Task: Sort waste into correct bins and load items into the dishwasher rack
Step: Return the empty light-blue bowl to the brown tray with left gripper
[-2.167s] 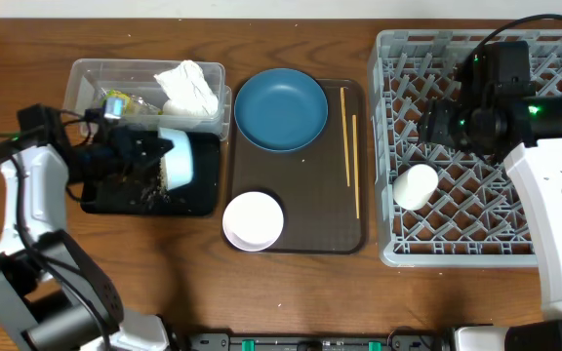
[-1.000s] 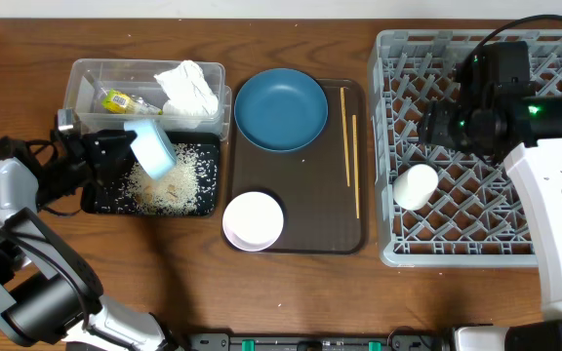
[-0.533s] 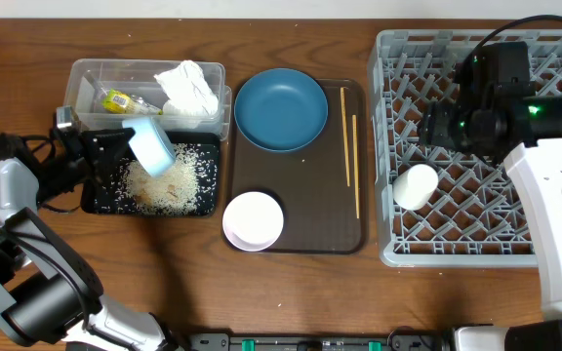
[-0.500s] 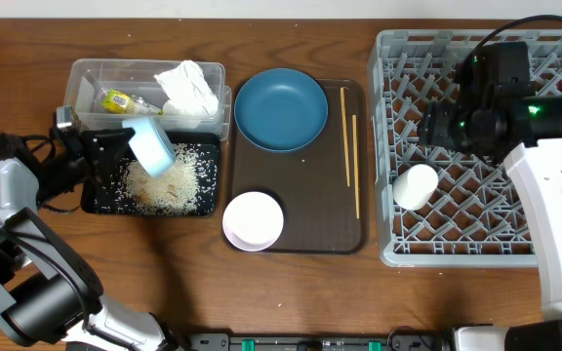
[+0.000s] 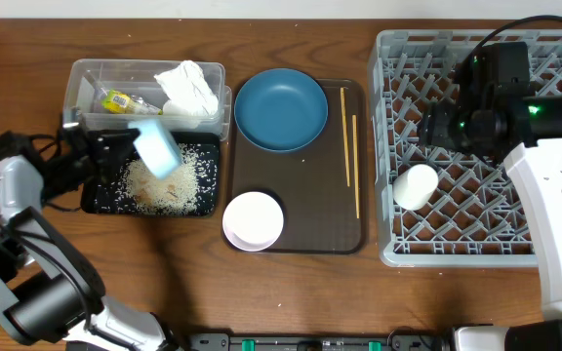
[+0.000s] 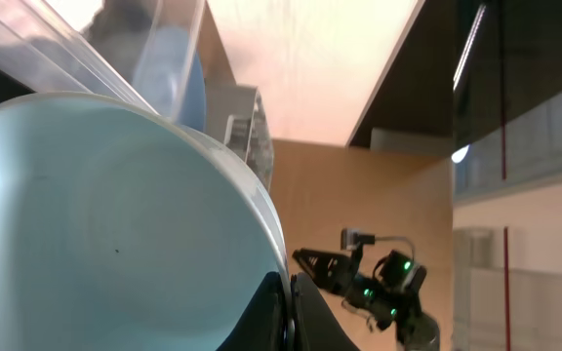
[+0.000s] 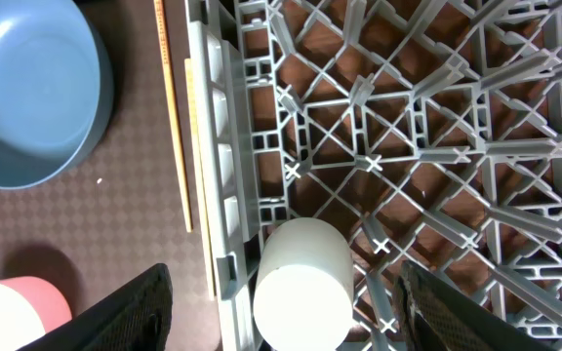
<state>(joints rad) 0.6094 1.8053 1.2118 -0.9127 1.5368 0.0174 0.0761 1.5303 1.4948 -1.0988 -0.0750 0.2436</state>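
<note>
I need to move my left gripper away from the black tray, turn the emptied bowl upright and lower it onto the bare spot of the brown tray between the white bowl and the chopsticks.
My left gripper [image 5: 125,148] is shut on the rim of the light blue bowl [image 5: 156,151] and holds it tilted over the black tray [image 5: 94,200], where white rice [image 5: 169,180] lies heaped. The bowl fills the lower left of the left wrist view [image 6: 105,224]. The clear tub [image 5: 86,83] holds the white tissue [image 5: 188,88] and the yellow-green wrapper [image 5: 117,99]. My right gripper [image 5: 437,125] is open above the grey rack [image 5: 554,78], over the small white cup [image 7: 301,283]. The dark blue dish [image 5: 281,109], white bowl [image 5: 254,220] and chopsticks [image 5: 349,146] lie on the brown tray [image 5: 320,229].
The rack [image 7: 437,127] takes up the table's right side, with the cup [image 5: 416,185] lying near its left wall. The brown tray sits between the bins and the rack. Bare wooden table [image 5: 291,292] runs along the front.
The light blue bowl was tipped onto the black tray and the rice has spilled out into it. The bowl has since lifted and shifted slightly left. The right arm has not moved.
</note>
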